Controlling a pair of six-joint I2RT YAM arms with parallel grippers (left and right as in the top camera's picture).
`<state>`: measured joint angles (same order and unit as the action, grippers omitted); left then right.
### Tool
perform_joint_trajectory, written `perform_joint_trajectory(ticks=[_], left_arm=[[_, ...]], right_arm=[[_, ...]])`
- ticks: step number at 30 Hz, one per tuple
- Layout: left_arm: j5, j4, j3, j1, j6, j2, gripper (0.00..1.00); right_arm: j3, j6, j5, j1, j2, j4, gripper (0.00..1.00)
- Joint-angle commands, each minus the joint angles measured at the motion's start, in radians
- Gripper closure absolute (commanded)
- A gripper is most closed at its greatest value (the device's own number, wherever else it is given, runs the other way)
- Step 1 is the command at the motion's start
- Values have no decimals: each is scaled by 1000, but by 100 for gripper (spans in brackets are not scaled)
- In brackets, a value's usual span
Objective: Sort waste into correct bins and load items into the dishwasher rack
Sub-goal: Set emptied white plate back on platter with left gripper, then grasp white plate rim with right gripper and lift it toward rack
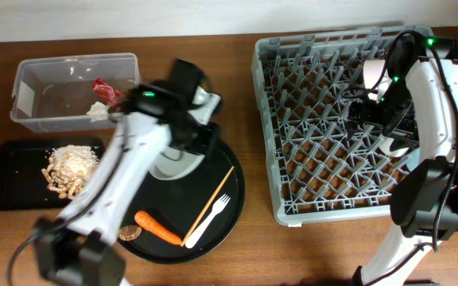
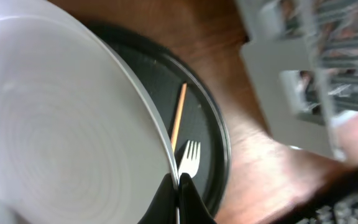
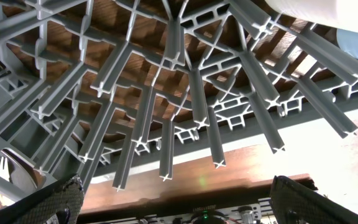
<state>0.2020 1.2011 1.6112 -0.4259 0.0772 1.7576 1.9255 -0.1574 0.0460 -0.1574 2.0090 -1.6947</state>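
Note:
My left gripper should next move down toward the round black tray's bare far part and let go of the white plate's rim there, because the tilted plate is still hanging above it.
My left gripper is shut on the rim of the white plate and holds it tilted over the round black tray. In the overhead view the left gripper is above the plate. On that tray lie the wooden stick, white fork, orange carrot and brown disc. My right gripper is open and empty, above the grey dishwasher rack. A white cup and a pale blue cup sit in the rack. The bowl is not visible.
The clear tub at the back left holds the red wrapper and white paper bit. The shallow black rectangular tray holds beige crumbs. The rack's upright pegs are below my right gripper.

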Motion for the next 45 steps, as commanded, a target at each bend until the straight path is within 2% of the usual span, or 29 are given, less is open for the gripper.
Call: perform_joint_trajectory(ticks=[1, 6, 11, 12, 14, 15, 18, 21, 22, 25, 27, 30, 31, 33, 34, 39, 42, 45], left_arm=[[-125, -18, -20, -66, 95, 121, 100], [-185, -12, -21, -108, 139, 233, 100], [-173, -4, -21, -121, 139, 269, 98], [-172, -4, -21, -122, 139, 266, 93], [-173, -2, -20, -121, 139, 261, 58], [-173, 2, -18, -121, 139, 257, 49], [-186, 31, -1, -121, 138, 228, 47], [-259, 77, 28, -111, 139, 146, 46], [-283, 89, 34, -99, 139, 103, 42], [-308, 129, 34, -23, 139, -48, 32], [-308, 160, 34, 73, 139, -146, 26], [-307, 189, 34, 211, 139, -226, 24], [-307, 201, 34, 288, 139, -256, 20], [-297, 215, 34, 390, 145, -283, 5], [-293, 224, 33, 455, 165, -294, 2], [-293, 244, 15, 620, 196, -298, 1], [-272, 244, 3, 661, 207, -298, 1], [-273, 244, 3, 663, 207, -298, 1]], right_arm=[[-8, -3, -5, 0, -23, -5, 1], [-8, -3, -5, 0, -23, -5, 1], [-8, -3, -5, 0, -23, -5, 1], [-8, -3, -5, 0, -23, -5, 1], [-8, -3, -5, 0, -23, -5, 1], [-8, -3, -5, 0, -23, -5, 1], [-8, -3, -5, 0, -23, -5, 1], [-8, -3, 8, 0, -23, -5, 1], [-8, 0, 11, 0, -23, -5, 1], [-8, 1, -5, 0, -27, -5, 1], [7, 0, -13, 2, -52, -4, 1], [60, 0, -11, 30, -108, -4, 1], [92, 1, -8, 60, -140, -4, 1], [128, 1, 13, 118, -182, 5, 1], [138, 5, 37, 171, -204, 23, 1], [137, 3, 55, 443, -196, 87, 2], [137, -22, 56, 602, -135, 150, 1], [137, -59, 55, 702, -63, 213, 1]])
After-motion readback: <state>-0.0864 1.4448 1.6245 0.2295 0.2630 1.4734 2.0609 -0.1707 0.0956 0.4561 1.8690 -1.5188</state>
